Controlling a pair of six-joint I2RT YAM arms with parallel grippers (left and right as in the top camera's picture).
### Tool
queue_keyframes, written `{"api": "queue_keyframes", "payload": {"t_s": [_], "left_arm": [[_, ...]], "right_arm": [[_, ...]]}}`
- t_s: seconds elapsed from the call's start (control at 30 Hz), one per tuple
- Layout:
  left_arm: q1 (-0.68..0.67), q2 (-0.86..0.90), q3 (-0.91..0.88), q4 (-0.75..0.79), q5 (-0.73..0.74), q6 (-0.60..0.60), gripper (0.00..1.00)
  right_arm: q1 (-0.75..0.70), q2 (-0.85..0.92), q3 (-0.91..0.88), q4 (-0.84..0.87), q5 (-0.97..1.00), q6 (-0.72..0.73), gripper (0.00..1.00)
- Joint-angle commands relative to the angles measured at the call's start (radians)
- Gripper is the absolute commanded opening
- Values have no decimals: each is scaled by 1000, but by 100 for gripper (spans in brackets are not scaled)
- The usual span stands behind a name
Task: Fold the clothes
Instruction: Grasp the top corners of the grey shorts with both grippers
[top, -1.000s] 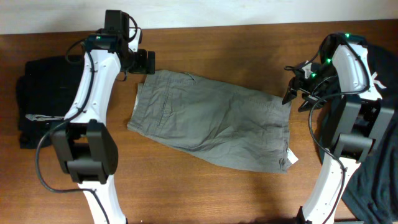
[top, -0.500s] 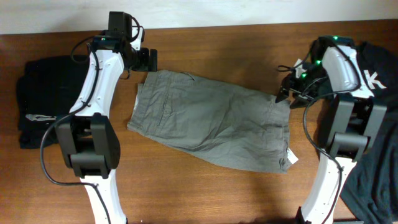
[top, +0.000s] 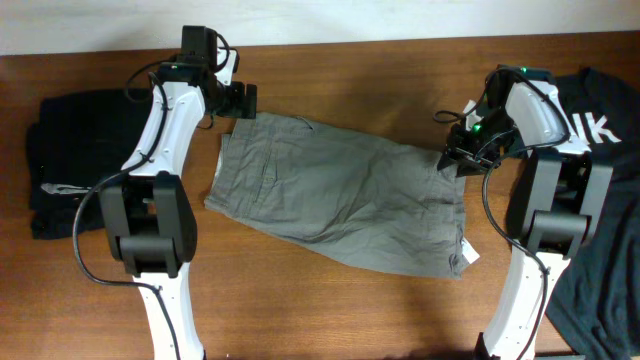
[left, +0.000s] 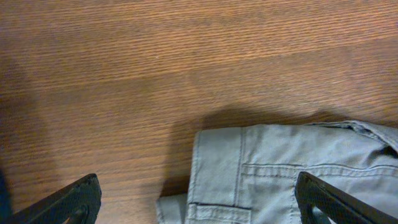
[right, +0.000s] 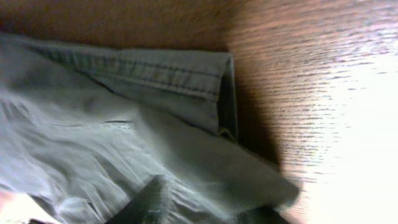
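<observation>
The black garment's side has the shorts' far hem corner (top: 243, 123) (left: 214, 144), and my left gripper needs to go down onto it next.
The clothes (top: 340, 200) are grey-khaki shorts lying flat and slanted across the wooden table (top: 350, 70). Their waistband is at the right, and a small white label (top: 467, 255) is at the lower right corner. My left gripper (top: 240, 100) hovers open over the shorts' upper left corner. In the left wrist view its fingertips (left: 74, 199) stand wide apart either side of that hem and pocket seam (left: 249, 180). My right gripper (top: 452, 160) is down on the upper right corner of the shorts. In the blurred right wrist view the right gripper (right: 211, 208) has a ridge of cloth (right: 205, 124) between its fingers.
A black garment (top: 65, 160) lies at the table's left end. A dark garment with white print (top: 600, 130) lies at the right end, under the right arm's base. Bare wood runs along the back edge and in front of the shorts.
The right gripper has come down and left onto the shorts' upper right corner, its fingers drawing closer together. The left gripper has shifted slightly right, still open.
</observation>
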Motion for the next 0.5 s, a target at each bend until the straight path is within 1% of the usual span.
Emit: {"api": "queue_keyframes", "payload": {"t_s": [0.0,0.03,0.3,0.47], "left_arm": [[3,14,4,23,60,24,99],[3,20,4,35,66,24,99],[3,92,4,96,81,24,99],[3,136,4,114,138,24,99]], "right_arm": [[2,-4,-5,6,1,9,24],[2,-4,-5,6,1,8,23],[2,-4,-5,6,1,8,24],[2,-4,-5,6,2,8,24]]}}
